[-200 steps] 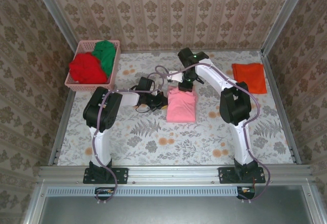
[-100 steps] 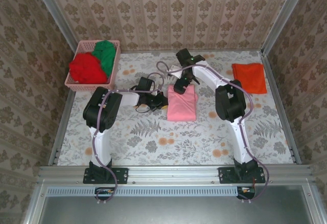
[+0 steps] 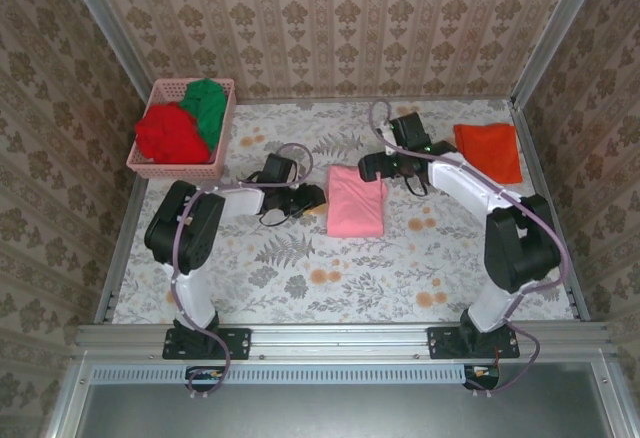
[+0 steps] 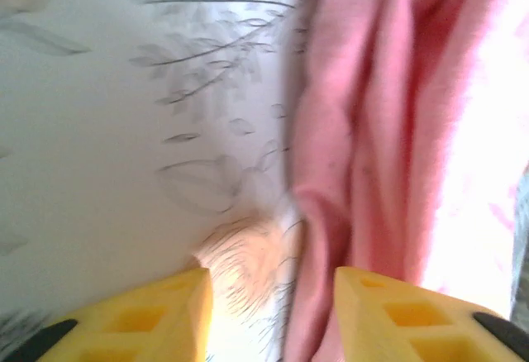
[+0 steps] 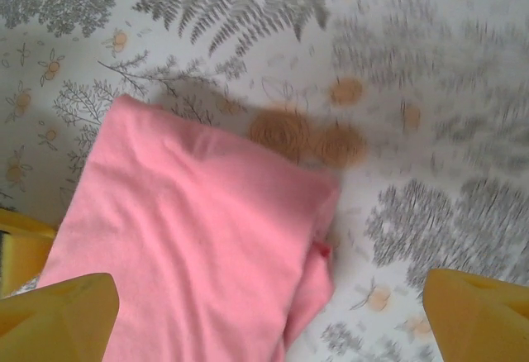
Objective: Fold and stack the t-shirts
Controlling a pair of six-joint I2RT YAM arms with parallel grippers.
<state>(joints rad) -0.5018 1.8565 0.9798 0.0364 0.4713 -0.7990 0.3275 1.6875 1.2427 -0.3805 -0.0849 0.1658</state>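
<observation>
The pink t-shirt already has my left gripper at its left edge, so my right gripper will move back and down onto the middle of the pink t-shirt next.
A light pink t-shirt [image 3: 356, 201] lies folded into a rectangle at mid-table. My left gripper [image 3: 318, 202] sits low at its left edge, jaws apart. In the left wrist view the left gripper [image 4: 273, 316] has bare table and the loose hem of the pink t-shirt [image 4: 397, 130] between its yellow fingers [image 4: 157, 321]. My right gripper [image 3: 368, 166] hovers by the shirt's far right corner, open. Seen from the right wrist, the right gripper [image 5: 269, 321] is spread wide above the pink t-shirt [image 5: 198, 246], empty. An orange t-shirt [image 3: 488, 151] lies folded at the far right.
A pink lattice basket [image 3: 160, 168] at the far left holds a red t-shirt [image 3: 168, 133] and a green t-shirt [image 3: 207, 106]. Patterned walls close in the floral table on three sides. Open table lies in front of the pink shirt.
Both grippers have opened and let go of the pink t-shirt. The right arm has swung back to the right, off the shirt's top. The shirt stays folded in place.
</observation>
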